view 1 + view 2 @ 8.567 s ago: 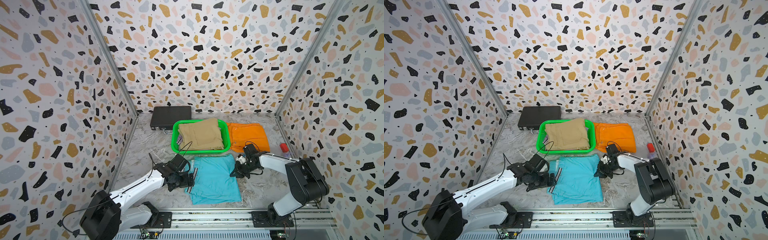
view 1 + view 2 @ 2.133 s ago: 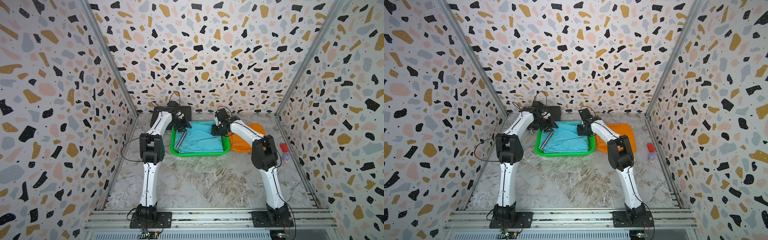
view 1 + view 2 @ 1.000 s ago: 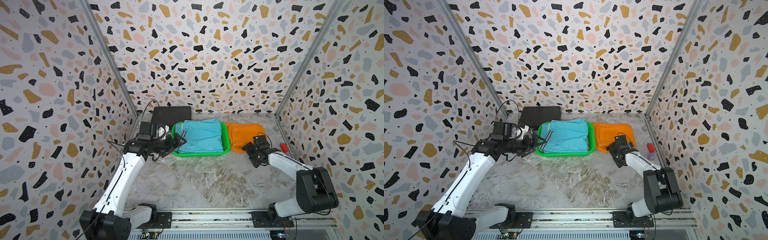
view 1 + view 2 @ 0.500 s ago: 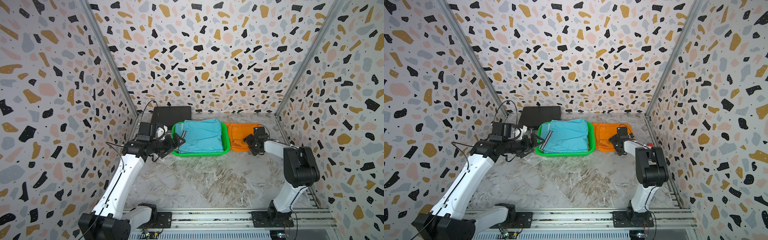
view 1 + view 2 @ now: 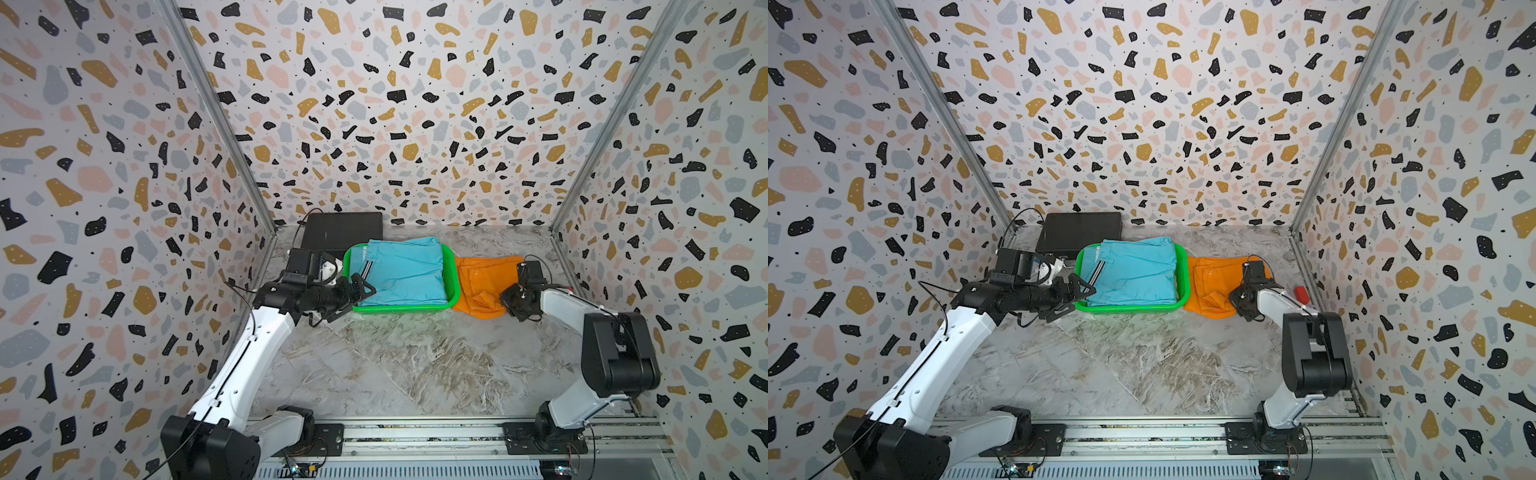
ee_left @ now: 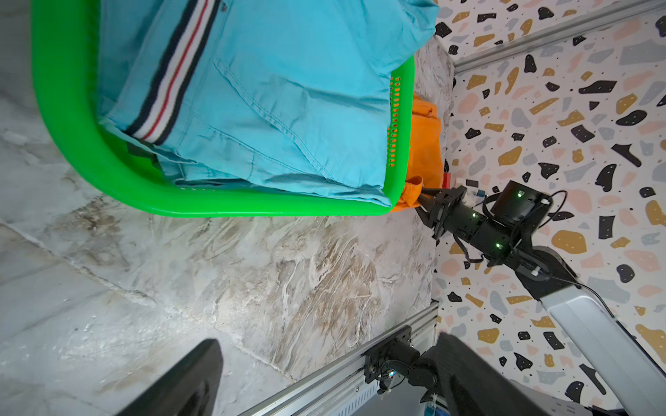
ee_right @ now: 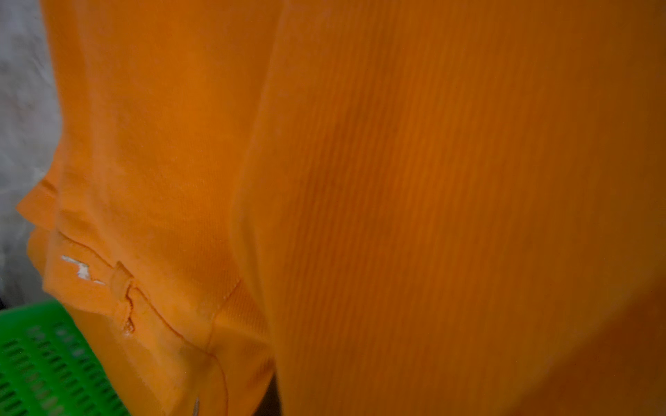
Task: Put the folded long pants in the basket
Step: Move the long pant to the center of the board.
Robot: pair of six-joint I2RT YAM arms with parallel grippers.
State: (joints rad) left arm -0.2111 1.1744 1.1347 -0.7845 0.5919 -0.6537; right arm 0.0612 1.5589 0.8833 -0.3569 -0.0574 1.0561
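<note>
Next, my right gripper draws back, pulls the orange pants (image 5: 482, 274) onto the bare tabletop before the basket, and releases them there because that part of the tabletop is clear.
The green basket (image 5: 399, 308) (image 5: 1129, 309) (image 6: 108, 180) stands at the back middle of the table. Turquoise folded long pants (image 5: 403, 270) (image 5: 1133, 270) (image 6: 270, 90) with striped trim lie on top inside it. Orange folded long pants (image 5: 482, 274) (image 5: 1212, 278) (image 6: 425, 144) lie on the table against the basket's right wall and fill the right wrist view (image 7: 396, 180). My right gripper (image 5: 505, 297) (image 5: 1233, 297) (image 6: 423, 201) is shut on their near right corner, which is bunched up. My left gripper (image 5: 353, 301) (image 5: 1073, 301) (image 6: 328, 342) hangs open and empty at the basket's near left corner.
A flat black box (image 5: 340, 232) (image 5: 1079, 230) lies behind the basket's left end. A small red thing (image 5: 1301, 295) sits by the right wall. Patterned walls close in three sides. A metal rail (image 5: 415, 436) runs along the front.
My right gripper went from open beside the orange pants to shut on their near right corner, and the cloth there has bunched up. The left arm has hardly moved in the last second.
</note>
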